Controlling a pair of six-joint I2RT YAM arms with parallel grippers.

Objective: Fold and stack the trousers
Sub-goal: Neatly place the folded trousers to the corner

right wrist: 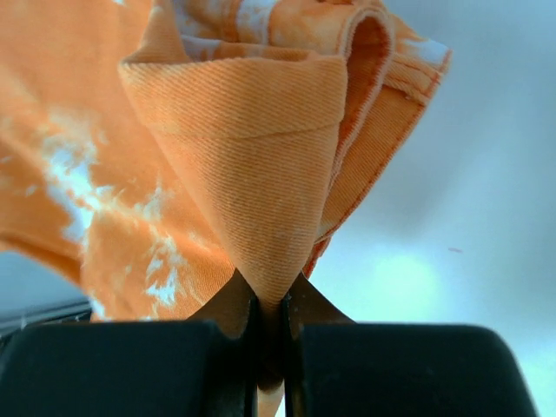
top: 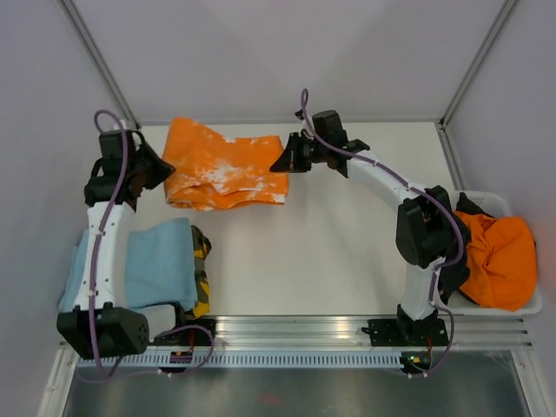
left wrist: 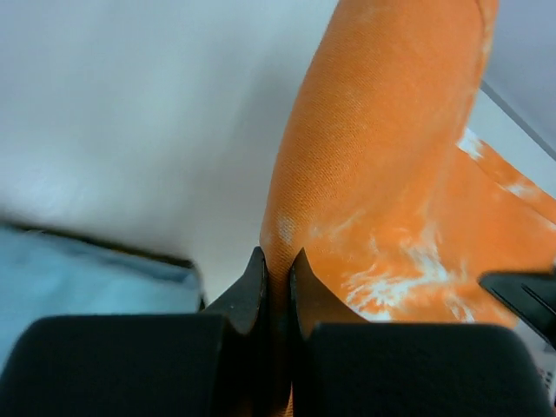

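Note:
The orange trousers are folded, so I will move my left gripper back and to the left in the top view, over the light blue stack [top: 158, 262] [left wrist: 91, 280], and release.
Orange trousers with white bleach marks [top: 226, 174] hang folded above the back of the table, held at both ends. My left gripper [top: 159, 170] is shut on their left edge; in the left wrist view [left wrist: 276, 261] orange cloth [left wrist: 382, 156] is pinched between the jaws. My right gripper [top: 282, 162] is shut on their right end; in the right wrist view [right wrist: 271, 300] a fold of the cloth [right wrist: 252, 174] rises from the closed jaws. A stack of folded trousers, light blue [top: 161, 261] over camouflage [top: 201, 261], lies at the near left.
A white basket [top: 521, 306] at the right edge holds more orange trousers [top: 497, 259] and a dark garment [top: 469, 206]. The enclosure walls stand close behind the table. The right arm arcs over the table's right half.

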